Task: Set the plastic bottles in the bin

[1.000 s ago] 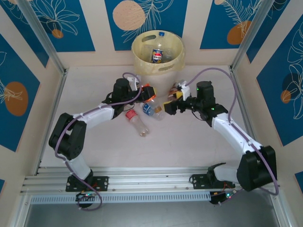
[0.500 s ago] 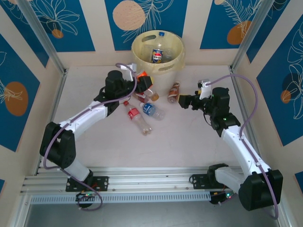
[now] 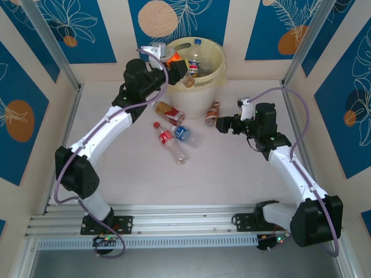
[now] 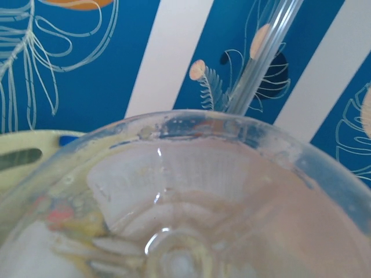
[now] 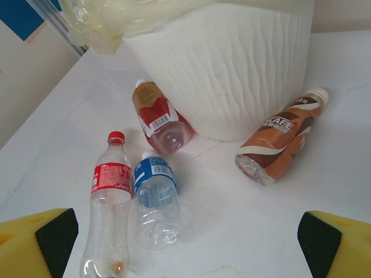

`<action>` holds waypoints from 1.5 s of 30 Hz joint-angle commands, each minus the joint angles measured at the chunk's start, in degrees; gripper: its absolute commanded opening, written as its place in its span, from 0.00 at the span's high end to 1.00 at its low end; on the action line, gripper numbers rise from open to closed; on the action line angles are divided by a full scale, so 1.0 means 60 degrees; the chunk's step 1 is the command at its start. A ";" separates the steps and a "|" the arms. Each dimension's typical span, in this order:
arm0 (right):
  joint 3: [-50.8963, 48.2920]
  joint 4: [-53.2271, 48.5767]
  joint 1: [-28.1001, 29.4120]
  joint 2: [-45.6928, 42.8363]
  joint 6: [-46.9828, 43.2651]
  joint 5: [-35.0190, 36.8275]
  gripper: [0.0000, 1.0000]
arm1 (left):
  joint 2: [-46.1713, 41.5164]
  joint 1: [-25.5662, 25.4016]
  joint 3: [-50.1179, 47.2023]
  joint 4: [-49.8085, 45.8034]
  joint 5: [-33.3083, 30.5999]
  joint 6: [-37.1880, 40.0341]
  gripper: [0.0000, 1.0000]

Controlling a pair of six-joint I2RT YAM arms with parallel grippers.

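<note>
My left gripper moves outward next until the clear bottle is over the bin's opening (image 3: 191, 54) (image 4: 14, 176) and releases, because it still hangs over the bin's rim.
The bin (image 3: 213, 55) is a pale yellow bucket at the back of the table with bottles inside, one with a blue and red label (image 3: 194, 68). My left gripper (image 3: 177, 68) is shut on a clear plastic bottle (image 3: 186, 80) and holds it over the bin's left rim. That bottle's base (image 4: 191, 220) sits right against the left wrist camera, with the bin's rim (image 4: 23, 152) to its left. My right gripper (image 3: 223, 124) is open over the table, nothing between its yellow fingers (image 5: 35, 243). Ahead of it lie a red-label bottle (image 5: 110, 197), a blue-label bottle (image 5: 153, 194), a red-and-yellow bottle (image 5: 157, 116) and an orange-brown bottle (image 5: 281, 139).
The four loose bottles lie just in front of the bin (image 5: 232, 75): red-and-yellow (image 3: 169, 113), red-label (image 3: 168, 142), blue-label (image 3: 185, 135), orange-brown (image 3: 213, 113). Patterned walls and metal posts (image 3: 64, 63) close in the table on three sides. The rail (image 3: 174, 223) runs along the near edge.
My left arm has carried its bottle up from the table to the bin's rim. My right arm has drawn back to the right, away from the loose bottles, still open.
</note>
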 commanded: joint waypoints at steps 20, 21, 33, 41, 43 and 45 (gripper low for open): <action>0.0415 -0.0515 -0.0061 0.0468 -0.0061 -0.0179 0.01 | 0.4091 0.0280 0.5412 -0.1764 -0.3425 0.2753 1.00; 0.0455 -0.0599 -0.0057 0.0504 -0.0072 -0.0182 0.01 | 0.4243 0.0287 0.5613 -0.1844 -0.3539 0.2768 1.00; 0.0529 -0.0629 -0.0069 0.0981 -0.0196 0.0110 0.01 | 0.7594 0.0482 1.0691 -0.3315 -0.3868 0.3138 0.59; 0.0526 -0.0544 -0.0096 0.1026 -0.0266 0.0154 0.01 | 0.6954 0.0905 1.0958 -0.4974 -0.2460 0.1711 0.00; 0.0495 -0.0501 -0.0098 0.1019 -0.0251 0.0158 0.01 | 0.6682 0.0997 1.1101 -0.5479 -0.2030 0.1486 0.00; 0.0443 -0.0420 -0.0118 0.1019 -0.0218 0.0169 0.01 | 0.6375 0.1040 1.1133 -0.5985 -0.1660 0.1357 0.00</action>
